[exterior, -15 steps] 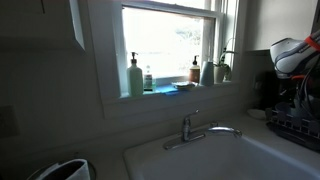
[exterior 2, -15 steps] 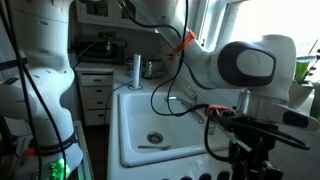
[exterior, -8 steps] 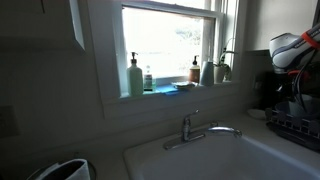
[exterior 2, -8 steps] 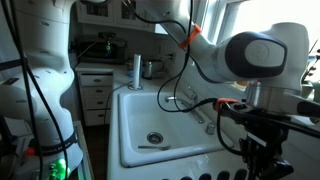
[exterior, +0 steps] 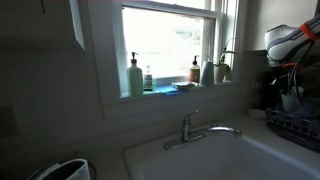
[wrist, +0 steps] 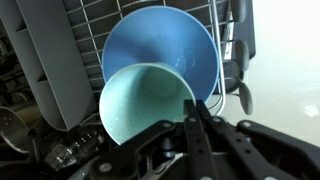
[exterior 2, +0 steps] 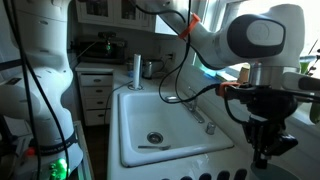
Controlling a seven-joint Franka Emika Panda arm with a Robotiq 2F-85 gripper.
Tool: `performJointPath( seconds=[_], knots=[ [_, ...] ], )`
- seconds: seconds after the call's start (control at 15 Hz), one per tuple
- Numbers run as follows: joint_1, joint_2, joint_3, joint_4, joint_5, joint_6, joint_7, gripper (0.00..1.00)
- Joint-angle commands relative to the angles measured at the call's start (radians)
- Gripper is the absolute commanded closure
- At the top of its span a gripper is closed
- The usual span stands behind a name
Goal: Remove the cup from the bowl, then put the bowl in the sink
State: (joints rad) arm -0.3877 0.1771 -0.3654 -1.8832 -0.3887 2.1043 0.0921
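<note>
The robot's gripper will next take the cup (wrist: 145, 105) toward the right in the wrist view, then down onto the counter beside the rack, because that spot is empty.
In the wrist view the pale green cup (wrist: 145, 105) fills the lower middle, in front of the round blue bowl (wrist: 160, 45). The bowl rests in a dark wire dish rack (wrist: 100, 15). My gripper (wrist: 192, 108) is shut, its two black fingers pinching the right side of the cup's rim. The cup covers the lower part of the bowl; I cannot tell whether it still touches it. The white sink (exterior 2: 150, 110) lies left of the arm, and in an exterior view my gripper (exterior 2: 262, 148) hangs above the counter at its right. The sink (exterior: 225, 155) also shows at the bottom right.
A chrome faucet (exterior: 200, 128) stands behind the basin. Soap bottles (exterior: 135, 75) line the window sill. A grey slatted part (wrist: 55, 60) of the rack and its black prongs (wrist: 240, 50) flank the bowl. White cabinets (exterior 2: 95, 95) stand beyond the sink.
The jaws have closed on the cup's rim. In both exterior views the arm's wrist has risen a little above the rack.
</note>
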Motion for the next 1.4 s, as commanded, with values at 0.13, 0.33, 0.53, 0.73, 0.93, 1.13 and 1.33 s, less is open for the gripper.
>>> performJointPath(
  seconds=[0.13,0.33,0.53,0.73,0.93,1.13,1.33],
  knots=[
    [0.068,-0.161,0.041,-0.063,-0.006,0.012,-0.096,0.99],
    [0.096,-0.185,0.075,-0.070,0.082,0.029,-0.151,0.99],
    [0.112,-0.134,0.093,-0.050,0.228,0.049,-0.195,0.99],
    [0.107,-0.054,0.098,-0.017,0.326,0.080,-0.225,0.99],
    [0.094,0.022,0.100,0.005,0.380,0.121,-0.206,0.99],
    [0.073,0.102,0.106,0.033,0.453,0.165,-0.198,0.99],
    [0.052,0.167,0.111,0.060,0.507,0.206,-0.186,0.99]
  ],
)
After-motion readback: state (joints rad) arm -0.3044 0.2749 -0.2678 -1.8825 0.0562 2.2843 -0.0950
